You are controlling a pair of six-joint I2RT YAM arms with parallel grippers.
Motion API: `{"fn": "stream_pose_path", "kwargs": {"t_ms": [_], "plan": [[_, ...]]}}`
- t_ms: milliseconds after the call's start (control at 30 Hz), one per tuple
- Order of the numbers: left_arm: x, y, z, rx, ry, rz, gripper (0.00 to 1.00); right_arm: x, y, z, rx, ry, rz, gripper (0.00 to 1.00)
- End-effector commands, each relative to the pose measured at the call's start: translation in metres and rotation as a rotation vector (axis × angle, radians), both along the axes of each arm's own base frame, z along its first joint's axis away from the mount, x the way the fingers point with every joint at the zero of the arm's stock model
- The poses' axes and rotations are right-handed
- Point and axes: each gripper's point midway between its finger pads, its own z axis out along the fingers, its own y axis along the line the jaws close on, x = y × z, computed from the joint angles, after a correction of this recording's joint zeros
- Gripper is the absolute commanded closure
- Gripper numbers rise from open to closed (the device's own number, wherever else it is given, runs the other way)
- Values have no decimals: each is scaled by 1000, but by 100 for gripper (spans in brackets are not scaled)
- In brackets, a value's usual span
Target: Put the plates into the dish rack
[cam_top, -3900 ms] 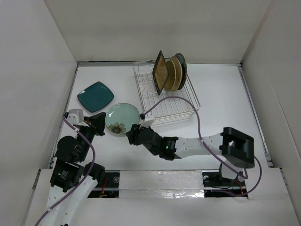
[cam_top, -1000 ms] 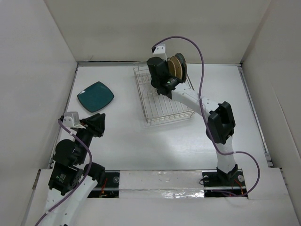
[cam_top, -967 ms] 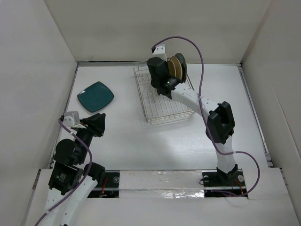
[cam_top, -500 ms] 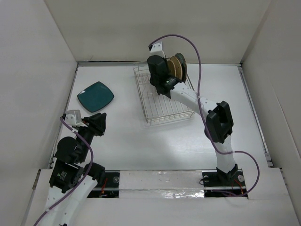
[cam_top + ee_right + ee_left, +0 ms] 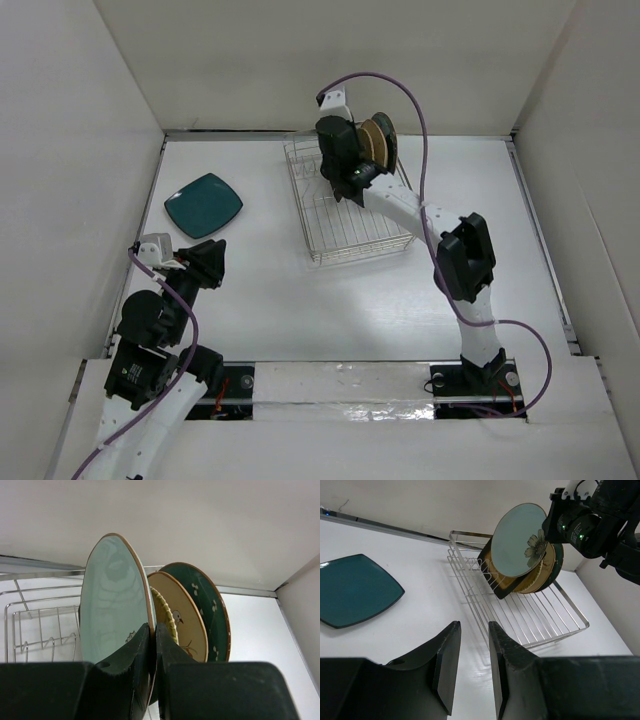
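I will bring the pale green plate down to the left in the overhead view next with my right gripper, past the black-rimmed yellow square plate, because slots there are empty.
My right gripper is shut on the rim of the pale green glassy plate and holds it upright over the back of the dish rack. The plate stands in front of the black-rimmed yellow square plate. Behind it stand the small orange-yellow plate, the tan bird plate and the teal round plate. The teal square plate lies flat on the table at the left. My left gripper is open and empty, high above the table near that plate.
White walls enclose the table on three sides. The rack's front slots hold nothing. The right arm's purple cable loops above the rack.
The right gripper has taken the pale green plate off the table and carried it to the rack. In the last second it only shifted slightly. The left arm has barely moved.
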Motion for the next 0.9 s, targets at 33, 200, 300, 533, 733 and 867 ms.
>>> {"fn": "stream_pose_path", "kwargs": {"t_ms": [33,200,300,533,733,867], "plan": [[4,0,5,0,-13,12,74,7,14,34,113,-119,22,100],[8,-1,3,8,2,13,74,8,35,3,72,-82,73,100],[12,-2,-1,16,24,16,74,4,48,-12,54,-63,101,100],[25,-7,-15,32,104,19,70,-5,54,-17,94,-47,139,89],[43,-17,-20,-18,189,21,68,-23,52,2,181,-16,190,37],[61,-34,-18,-70,231,-11,78,-59,39,31,341,-14,264,24]]}}
